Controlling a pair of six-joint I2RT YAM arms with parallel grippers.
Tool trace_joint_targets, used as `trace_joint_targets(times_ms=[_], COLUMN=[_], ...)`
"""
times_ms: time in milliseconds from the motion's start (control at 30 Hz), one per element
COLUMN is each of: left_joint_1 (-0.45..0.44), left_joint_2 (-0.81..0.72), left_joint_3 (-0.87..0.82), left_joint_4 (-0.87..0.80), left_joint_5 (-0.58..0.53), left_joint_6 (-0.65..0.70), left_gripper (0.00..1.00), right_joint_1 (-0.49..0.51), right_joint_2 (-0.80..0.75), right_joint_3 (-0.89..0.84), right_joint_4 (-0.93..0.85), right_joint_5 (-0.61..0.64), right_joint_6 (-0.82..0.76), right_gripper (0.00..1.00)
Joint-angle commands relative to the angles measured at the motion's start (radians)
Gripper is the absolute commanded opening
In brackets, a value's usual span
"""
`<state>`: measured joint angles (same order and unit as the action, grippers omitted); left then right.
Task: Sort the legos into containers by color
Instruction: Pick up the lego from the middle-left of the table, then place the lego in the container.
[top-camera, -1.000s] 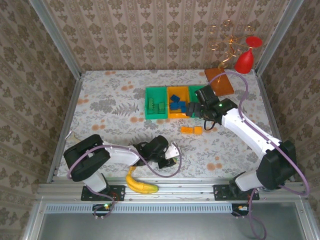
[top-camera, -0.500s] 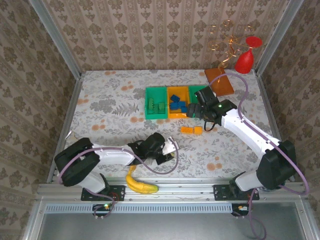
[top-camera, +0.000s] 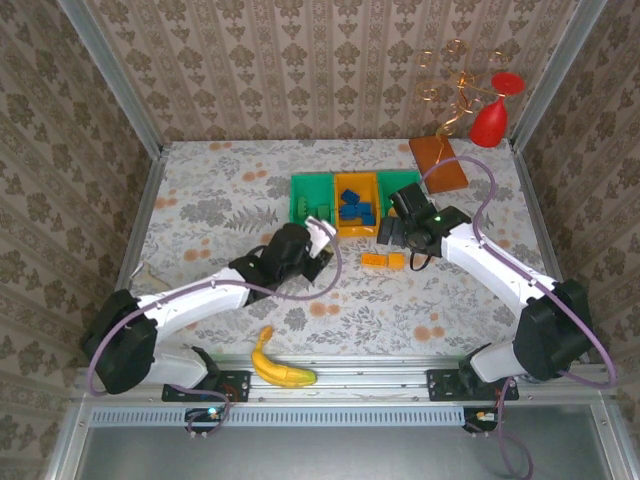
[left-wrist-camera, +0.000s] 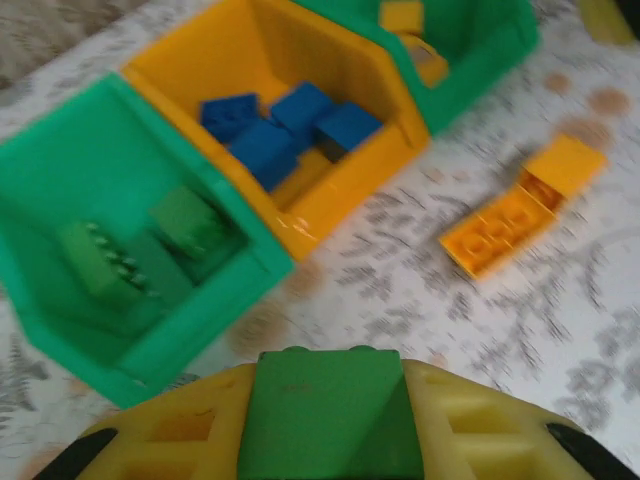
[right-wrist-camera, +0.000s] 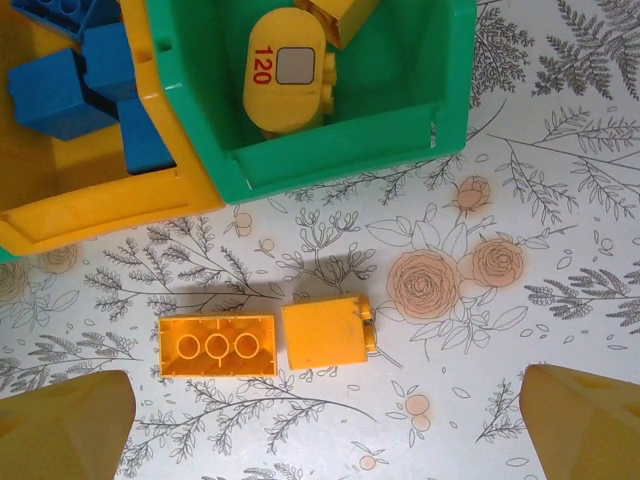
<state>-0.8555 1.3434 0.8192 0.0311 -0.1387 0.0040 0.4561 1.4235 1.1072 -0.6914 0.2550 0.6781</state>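
The bin of green bricks is further out, so my left gripper should next carry the green lego (left-wrist-camera: 325, 425) over the front edge of the bin and then let it go.
My left gripper (left-wrist-camera: 330, 400) is shut on a green lego (left-wrist-camera: 325, 425) and hangs just in front of the left green bin (left-wrist-camera: 190, 320), which holds green bricks (left-wrist-camera: 185, 225). From above, this left gripper (top-camera: 318, 240) is near that bin's front right corner. The orange bin (left-wrist-camera: 340, 190) holds several blue bricks (left-wrist-camera: 280, 125). Two orange legos lie side by side on the table, one upside down (right-wrist-camera: 217, 345) and one on its side (right-wrist-camera: 325, 337). My right gripper (right-wrist-camera: 320, 405) is open above them, its fingers wide on either side. The right green bin (right-wrist-camera: 340, 160) holds orange pieces (right-wrist-camera: 285, 70).
A yellow banana (top-camera: 280, 368) lies at the near edge between the arm bases. A flat brown-orange board (top-camera: 440, 160) and a red ornament on a wire stand (top-camera: 490, 120) sit at the back right. Open table lies left of the bins.
My left arm swung from the near edge by the banana up to the bins. My right gripper drew back a little from the right green bin.
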Motion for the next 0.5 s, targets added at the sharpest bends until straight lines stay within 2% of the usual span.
trace_joint_targets(times_ms=[0, 200, 467], left_joint_1=[0.056, 0.148, 0.2], left_joint_2=[0.036, 0.161, 0.337], left_joint_3=[0.076, 0.199, 0.368], left_joint_4=[-0.055, -0.073, -0.112], left_joint_5=[-0.036, -0.034, -0.036], left_joint_6=[-0.076, -0.108, -0.111], left_gripper=[0.12, 0.13, 0.17], right_joint_1=[0.003, 0.003, 0.003], right_joint_2=[-0.02, -0.022, -0.026], right_joint_3=[-0.017, -0.042, -0.073], right_joint_4=[0.009, 0.016, 0.025], right_joint_5=[0.019, 0.016, 0.015], right_joint_6=[0.033, 0.046, 0.055], right_gripper=[1.0, 1.0, 1.0])
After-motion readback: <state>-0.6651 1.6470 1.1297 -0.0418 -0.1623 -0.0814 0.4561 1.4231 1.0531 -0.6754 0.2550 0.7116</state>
